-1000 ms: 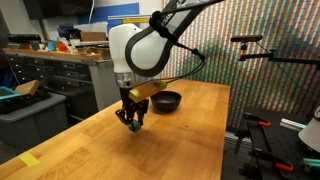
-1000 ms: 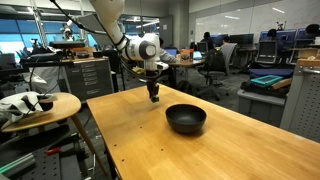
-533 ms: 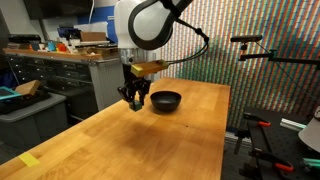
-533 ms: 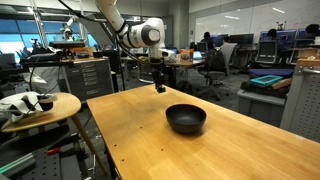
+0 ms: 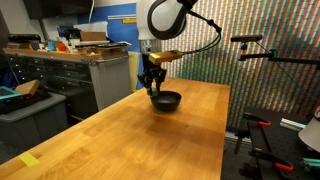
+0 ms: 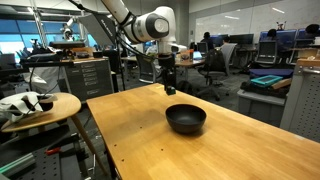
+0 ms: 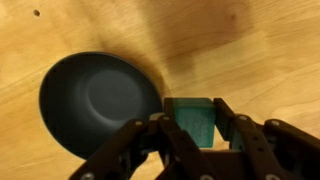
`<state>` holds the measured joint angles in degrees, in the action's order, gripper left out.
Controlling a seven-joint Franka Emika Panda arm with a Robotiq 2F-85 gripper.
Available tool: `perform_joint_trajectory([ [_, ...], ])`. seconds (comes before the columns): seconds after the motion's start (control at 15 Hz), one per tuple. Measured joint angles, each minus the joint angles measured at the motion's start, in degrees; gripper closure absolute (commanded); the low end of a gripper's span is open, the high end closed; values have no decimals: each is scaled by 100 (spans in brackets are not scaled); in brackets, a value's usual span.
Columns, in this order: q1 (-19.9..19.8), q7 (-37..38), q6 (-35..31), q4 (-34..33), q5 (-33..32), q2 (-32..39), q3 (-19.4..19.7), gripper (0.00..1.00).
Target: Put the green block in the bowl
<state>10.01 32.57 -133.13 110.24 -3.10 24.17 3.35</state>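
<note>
The green block (image 7: pixel 190 120) shifts left in the wrist view and down into the black bowl's hollow (image 7: pixel 95 102) next for release, since it hangs beside the bowl's rim.
My gripper (image 7: pixel 193 122) is shut on the green block (image 7: pixel 190 120), a small green cube held between the two black fingers. In the wrist view the black bowl (image 7: pixel 95 100) lies on the wood just left of the block, empty. In both exterior views the gripper (image 5: pixel 153 86) (image 6: pixel 170 87) hangs in the air above the table, close to the bowl (image 5: pixel 166 100) (image 6: pixel 186 118) and a little to its side. The block can be made out in both exterior views.
The bowl rests on a wooden table (image 5: pixel 120 140) (image 6: pixel 200 150). Cabinets with clutter (image 5: pixel 50 70) stand beyond one edge, a round side table (image 6: pixel 40 105) beyond another. A camera stand (image 5: pixel 255 60) rises past the far edge.
The gripper has risen and travelled across the table toward the bowl, carrying the green block. The bowl has not moved.
</note>
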Motion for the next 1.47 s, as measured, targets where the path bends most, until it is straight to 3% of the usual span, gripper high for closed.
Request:
perform_joint_trajectory([
  [0.53,-419,247,-191,639,33,-42,260,82],
  [1.13,-619,298,-799,589,290,414,316,82],
  [1.2,-632,298,-826,554,314,433,324,67],
  [1.27,-643,298,-852,516,338,447,340,32],
  [1.33,-655,298,-871,474,361,457,353,31],
  [1.47,-687,298,-890,398,406,468,362,18],
])
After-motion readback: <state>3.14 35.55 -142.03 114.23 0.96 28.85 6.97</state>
